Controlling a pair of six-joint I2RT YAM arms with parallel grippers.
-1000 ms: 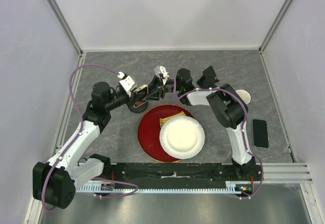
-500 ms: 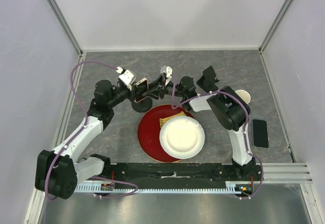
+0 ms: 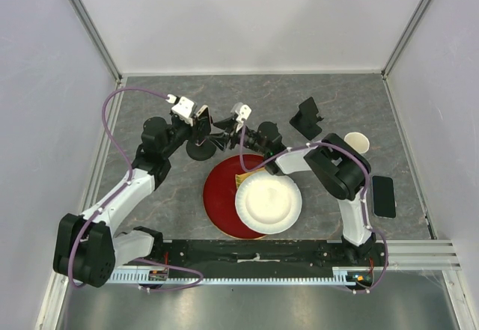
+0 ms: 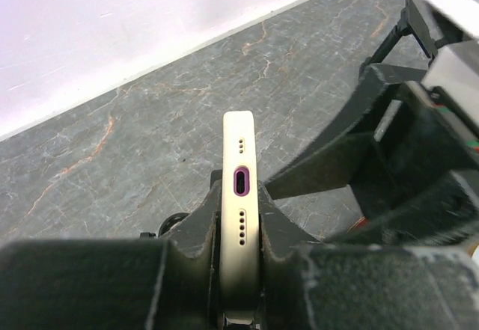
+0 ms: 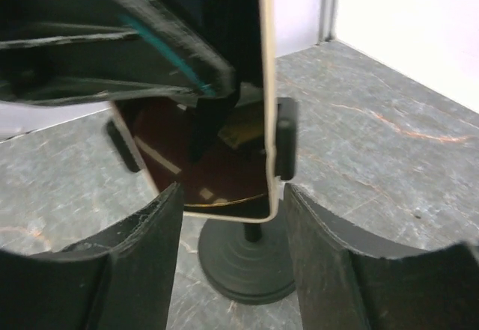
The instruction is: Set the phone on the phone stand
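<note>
The holder's clips grip the phone (image 4: 240, 150), so the robot's left gripper will next move back and to the left in the top view and let go of it above the near part of the tabletop.
The phone (image 4: 240, 150), black screen and pale rim, is held on edge between my left gripper's (image 4: 239, 233) shut fingers, charging port towards the camera. In the top view my left gripper (image 3: 197, 120) holds it above a black round-based holder (image 3: 199, 151). My right gripper (image 5: 232, 195) is open, its fingers both on the screen side of the phone (image 5: 217, 173) without touching it. Small black pieces show at the phone's side edges. The phone stand (image 3: 307, 117), matte black with a tilted back rest, stands empty at the back right, apart from both grippers.
The holder's round base and stem (image 5: 247, 266) sit just under the phone. A red plate (image 3: 218, 195) bearing a white paper plate (image 3: 268, 201) lies near the front. A pale cup (image 3: 358, 141) and a flat black slab (image 3: 383, 195) are at the right.
My left gripper has carried the phone a little back and to the left. My right wrist has swung nearer and left, keeping its fingers by the phone.
</note>
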